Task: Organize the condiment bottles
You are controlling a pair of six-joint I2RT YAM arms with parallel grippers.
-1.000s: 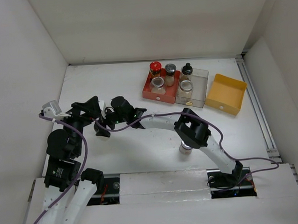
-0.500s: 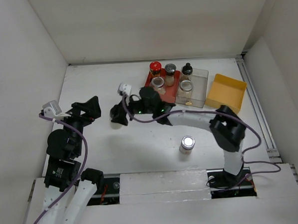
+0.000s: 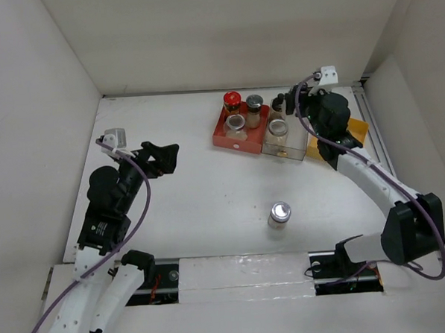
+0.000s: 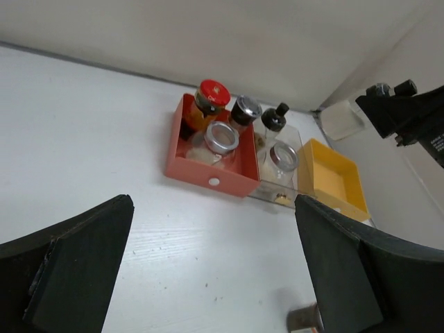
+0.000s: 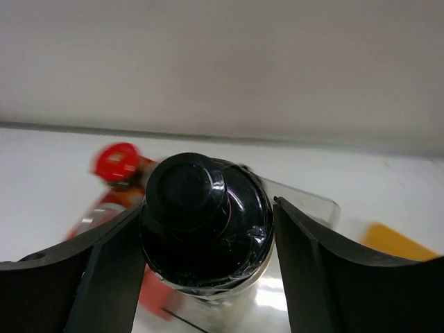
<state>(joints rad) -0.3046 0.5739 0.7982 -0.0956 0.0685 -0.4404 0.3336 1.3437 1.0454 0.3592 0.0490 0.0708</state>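
Note:
The yellow tray is empty, so next I should move my right gripper over it, tilt downward and lower the bottle inside its edge by the clear tray.
My right gripper [image 5: 208, 277] is shut on a pale condiment bottle with a black cap [image 5: 205, 215], held above the clear tray [image 5: 305, 208]. From above, the right gripper [image 3: 295, 93] hangs over the clear tray's [image 3: 298, 112] right side, and its arm hides the held bottle. A red-capped dark bottle [image 3: 232, 100], a dark-lidded jar [image 3: 254, 102] and a silver-lidded jar [image 3: 236, 122] stand in the red tray [image 3: 229, 142]. Another black-capped bottle [image 3: 279, 102] and a silver-lidded jar [image 3: 278, 126] stand in the clear tray. One silver-lidded jar [image 3: 279, 212] stands alone mid-table. My left gripper [image 3: 162, 156] [image 4: 215, 270] is open and holds nothing.
A yellow tray [image 3: 357, 131] sits right of the clear tray, partly under the right arm. White walls close in the back and both sides. The left wrist view shows the red tray [image 4: 208, 177], the yellow tray [image 4: 333, 180] and the right arm [image 4: 409, 118].
The right arm has swung from the left-centre of the table to the back right, over the trays, its gripper already shut on the bottle. The left gripper has shifted a little to the right.

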